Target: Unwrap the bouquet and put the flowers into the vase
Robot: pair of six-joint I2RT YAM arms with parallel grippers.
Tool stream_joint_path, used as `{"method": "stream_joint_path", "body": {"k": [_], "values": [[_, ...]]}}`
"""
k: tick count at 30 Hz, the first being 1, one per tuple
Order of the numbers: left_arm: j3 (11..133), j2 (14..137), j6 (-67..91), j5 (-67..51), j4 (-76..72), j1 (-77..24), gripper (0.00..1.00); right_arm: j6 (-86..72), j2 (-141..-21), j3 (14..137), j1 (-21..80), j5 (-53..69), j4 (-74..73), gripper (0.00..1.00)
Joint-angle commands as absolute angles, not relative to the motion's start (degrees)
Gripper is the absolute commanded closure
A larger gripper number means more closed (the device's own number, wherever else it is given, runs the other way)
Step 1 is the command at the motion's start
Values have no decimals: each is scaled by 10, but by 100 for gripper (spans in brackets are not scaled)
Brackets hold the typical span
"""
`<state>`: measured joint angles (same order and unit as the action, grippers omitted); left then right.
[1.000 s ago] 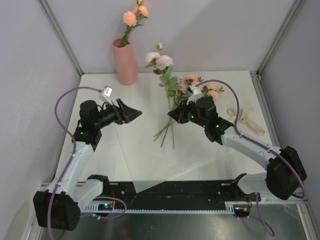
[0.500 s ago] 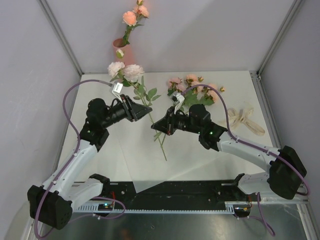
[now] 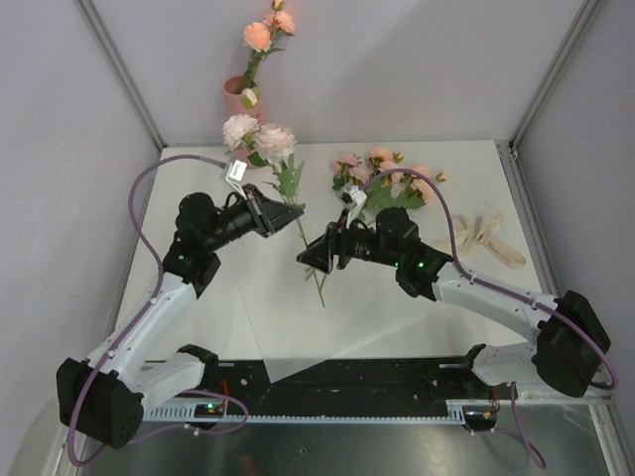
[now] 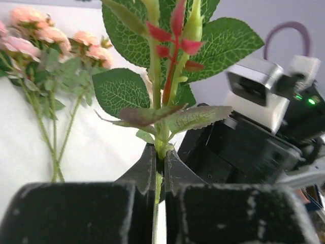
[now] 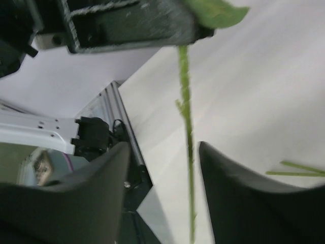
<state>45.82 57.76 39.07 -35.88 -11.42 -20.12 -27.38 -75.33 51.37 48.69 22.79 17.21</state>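
I need to lift my left gripper up and outward over the vase's opening (image 3: 237,86) next, then lower it and let go of the stem, because the stem hangs far below my fingers.
My left gripper (image 3: 294,211) is shut on the green stem (image 4: 158,189) of a flower with pale pink heads (image 3: 260,139), just under its leaves (image 4: 152,116). It holds the flower upright above the table. The right gripper (image 3: 306,256) is open, and the lower stem (image 5: 186,107) runs free between its fingers (image 5: 101,198). The salmon-pink vase (image 3: 238,87) stands at the back left, partly hidden by the held flower, with a peach rose (image 3: 260,36) in it. The rest of the bouquet's flowers (image 3: 387,171) lie loose on the table.
A cream ribbon (image 3: 486,238) lies at the right of the white table (image 3: 198,307). Grey walls and metal posts close in the back and both sides. The two wrists are close together mid-table.
The left gripper has shut on the stem and the right gripper has opened off it. The flower has moved slightly up and back toward the vase.
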Motion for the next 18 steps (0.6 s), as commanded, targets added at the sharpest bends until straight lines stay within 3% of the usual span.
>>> {"method": "stream_joint_path", "body": {"k": [1, 4, 6, 12, 18], "values": [[506, 581, 331, -277, -134, -195, 100, -258, -700, 505, 491, 207, 168, 25], [533, 579, 268, -185, -123, -188, 100, -240, -664, 492, 490, 169, 138, 8], [549, 578, 210, -101, -122, -187, 100, -226, -637, 484, 488, 142, 114, 3], [664, 641, 24, 120, -162, -177, 100, -206, -562, 451, 473, 77, 72, 1], [858, 785, -5, 126, -197, -110, 100, -218, -520, 425, 461, 69, 62, 1]]}}
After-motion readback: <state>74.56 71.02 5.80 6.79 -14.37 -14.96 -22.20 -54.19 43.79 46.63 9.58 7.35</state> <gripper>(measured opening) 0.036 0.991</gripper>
